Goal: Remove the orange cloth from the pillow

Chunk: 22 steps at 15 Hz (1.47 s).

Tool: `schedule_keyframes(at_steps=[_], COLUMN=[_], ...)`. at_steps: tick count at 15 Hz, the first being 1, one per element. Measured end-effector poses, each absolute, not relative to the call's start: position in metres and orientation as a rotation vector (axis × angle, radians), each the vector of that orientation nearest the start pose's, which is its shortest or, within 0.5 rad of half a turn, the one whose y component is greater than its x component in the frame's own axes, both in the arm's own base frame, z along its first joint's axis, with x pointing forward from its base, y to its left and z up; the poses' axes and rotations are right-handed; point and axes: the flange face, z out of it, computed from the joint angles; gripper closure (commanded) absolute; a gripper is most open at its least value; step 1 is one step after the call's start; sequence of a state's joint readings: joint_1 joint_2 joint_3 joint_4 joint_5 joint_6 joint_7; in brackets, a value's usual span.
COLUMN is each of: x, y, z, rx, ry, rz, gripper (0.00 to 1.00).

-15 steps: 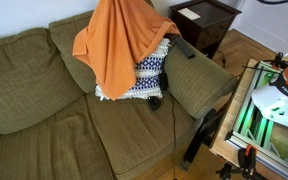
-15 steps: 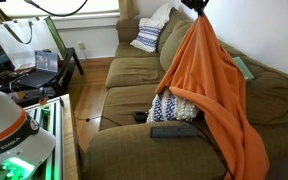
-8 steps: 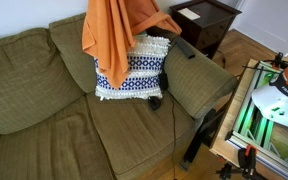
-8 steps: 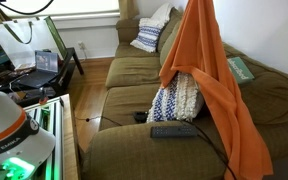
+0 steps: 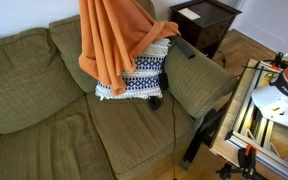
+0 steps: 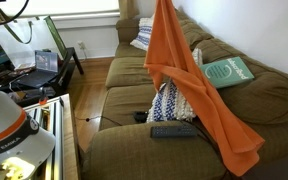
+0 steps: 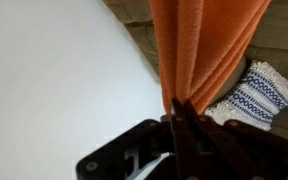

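Note:
The orange cloth (image 5: pixel 109 40) still hangs across the pillow, so my gripper will next move away from the couch arm, over the bare seat cushion (image 5: pixel 82 135), and release the bunched edge.
The orange cloth (image 5: pixel 109 40) hangs in long folds from above the frame in both exterior views (image 6: pixel 174 70). Its lower end still trails over the couch arm (image 6: pixel 239 140). The cream and navy pillow (image 5: pixel 144 75) leans on the couch back, mostly uncovered (image 6: pixel 174 103). In the wrist view my gripper (image 7: pixel 181 108) is shut on a bunched part of the cloth (image 7: pixel 199 45), with the pillow (image 7: pixel 252 95) below it. The gripper is out of frame in both exterior views.
The olive-green couch (image 5: pixel 44 110) fills the scene. A dark remote (image 6: pixel 174 131) lies on the couch arm and a small black object (image 5: pixel 155 102) on the seat by the pillow. A green book (image 6: pixel 227 72) rests on the couch back. A dark side table (image 5: pixel 206 20) stands behind the arm.
The cloth has been lifted higher and drawn sideways off the pillow. More of the pillow shows now, and the green book has come into view.

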State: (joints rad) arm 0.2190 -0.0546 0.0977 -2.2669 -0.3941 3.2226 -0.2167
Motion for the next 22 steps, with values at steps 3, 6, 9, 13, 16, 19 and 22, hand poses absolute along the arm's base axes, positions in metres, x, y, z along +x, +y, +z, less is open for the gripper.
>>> schedule_keyframes(at_steps=[3,6,9,13,16,19,22], x=[0.513,0.514,0.506,0.487,0.479,0.482,0.489], y=[0.210,0.209,0.245,0.339,0.392,0.421,0.433], z=[0.498,0.499,0.492,0.509,0.534,0.547,0.543], rx=[-2.541,-2.541,-2.443,-2.193,-2.008,-1.835,-1.660], ry=[-1.313,-1.314,-1.390,-1.587,-1.711,-1.783,-1.811], rz=[-1.557,-1.559,-1.570,-1.619,-1.696,-1.798,-1.896], gripper=[0.96,0.99,0.99,0.99,0.99,0.99,0.99])
